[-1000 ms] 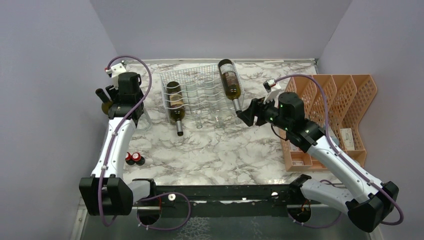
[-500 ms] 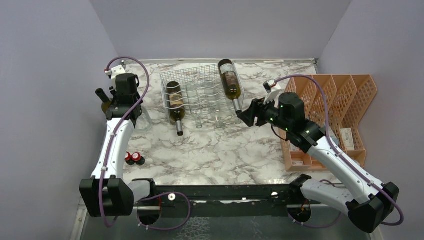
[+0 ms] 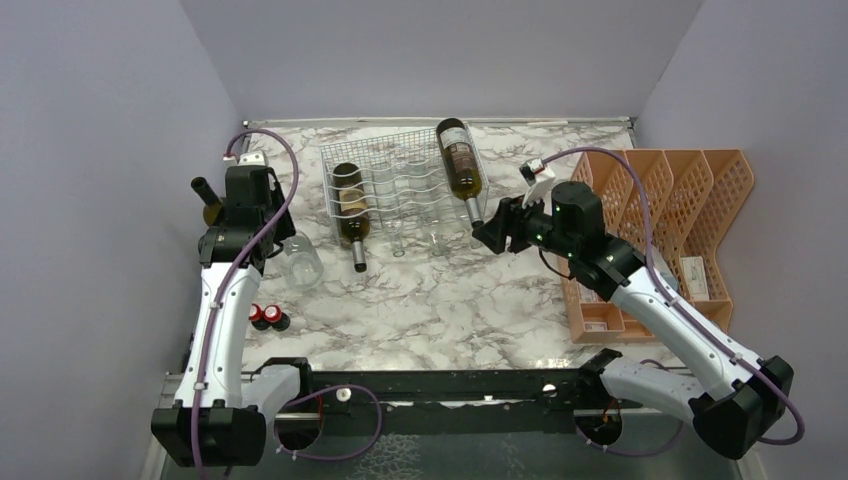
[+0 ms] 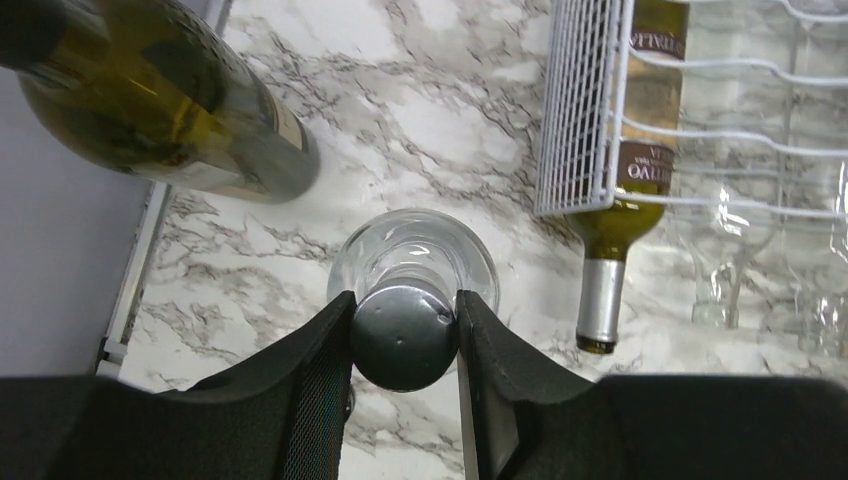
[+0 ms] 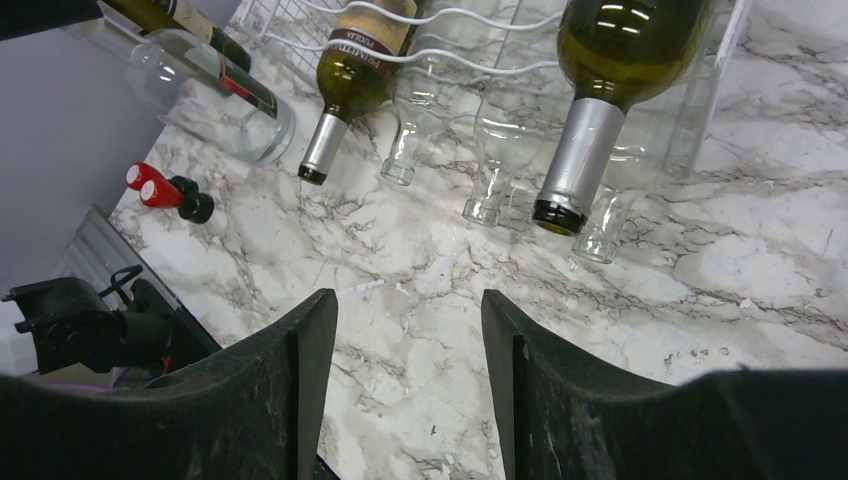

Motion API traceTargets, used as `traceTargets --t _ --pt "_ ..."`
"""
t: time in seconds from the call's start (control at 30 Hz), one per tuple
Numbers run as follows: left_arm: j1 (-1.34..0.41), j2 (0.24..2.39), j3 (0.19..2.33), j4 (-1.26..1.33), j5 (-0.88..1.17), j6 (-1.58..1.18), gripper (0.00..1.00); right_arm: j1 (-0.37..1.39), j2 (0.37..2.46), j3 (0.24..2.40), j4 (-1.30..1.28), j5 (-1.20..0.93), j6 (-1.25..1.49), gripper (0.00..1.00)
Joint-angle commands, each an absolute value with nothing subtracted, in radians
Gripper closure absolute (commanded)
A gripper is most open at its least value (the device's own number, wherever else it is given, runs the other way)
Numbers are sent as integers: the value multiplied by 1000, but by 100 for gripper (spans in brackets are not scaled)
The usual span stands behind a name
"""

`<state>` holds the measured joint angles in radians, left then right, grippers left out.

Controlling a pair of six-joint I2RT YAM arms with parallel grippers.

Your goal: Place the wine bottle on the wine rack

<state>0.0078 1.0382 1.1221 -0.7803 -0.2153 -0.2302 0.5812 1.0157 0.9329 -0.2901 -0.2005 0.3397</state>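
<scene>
The left gripper moves across and back next and releases the clear bottle's cap, since the marble before the nearer silver bottle neck (image 3: 351, 297) lies to its right in the top view.
My left gripper (image 4: 404, 298) is shut on the dark grey cap (image 4: 404, 345) of a clear glass wine bottle (image 4: 415, 255), which points down toward the marble. From above, that bottle (image 3: 300, 264) hangs tilted just right of the left gripper (image 3: 258, 240). The white wire wine rack (image 3: 400, 185) holds a green bottle (image 3: 350, 212) at its left. Another green bottle (image 3: 462, 170) lies at its right, and clear bottles (image 5: 495, 150) lie between. My right gripper (image 3: 490, 233) is open and empty (image 5: 408, 330), just in front of the right bottle's silver neck (image 5: 575, 160).
A dark green bottle (image 3: 208, 198) stands upright by the left wall, close to my left wrist. Small red-capped pieces (image 3: 266, 317) lie on the marble near the left arm. An orange perforated tray (image 3: 690, 195) stands at the right, behind my right arm.
The left jaws closed on the clear bottle's cap and drew back toward the near side, so the bottle's base now shows beside the arm. The right jaws narrowed slightly while staying open.
</scene>
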Motion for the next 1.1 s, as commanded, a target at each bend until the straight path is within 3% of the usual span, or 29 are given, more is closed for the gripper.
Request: traceTargets --t 0.0,0.17,0.47,1.07 --pt "-16 987 1187 -817 -82 -206 82 578 1046 982 -322 -263 335 44" --pt "-75 981 1192 -878 -3 -173 82 578 1076 995 -318 -319 341 44" --pt "-210 973 1161 -937 116 -122 81 594 1105 977 -280 -406 306 34" --pt "-334 953 1218 -1022 170 -76 82 732 1197 1047 -271 -334 309 33"
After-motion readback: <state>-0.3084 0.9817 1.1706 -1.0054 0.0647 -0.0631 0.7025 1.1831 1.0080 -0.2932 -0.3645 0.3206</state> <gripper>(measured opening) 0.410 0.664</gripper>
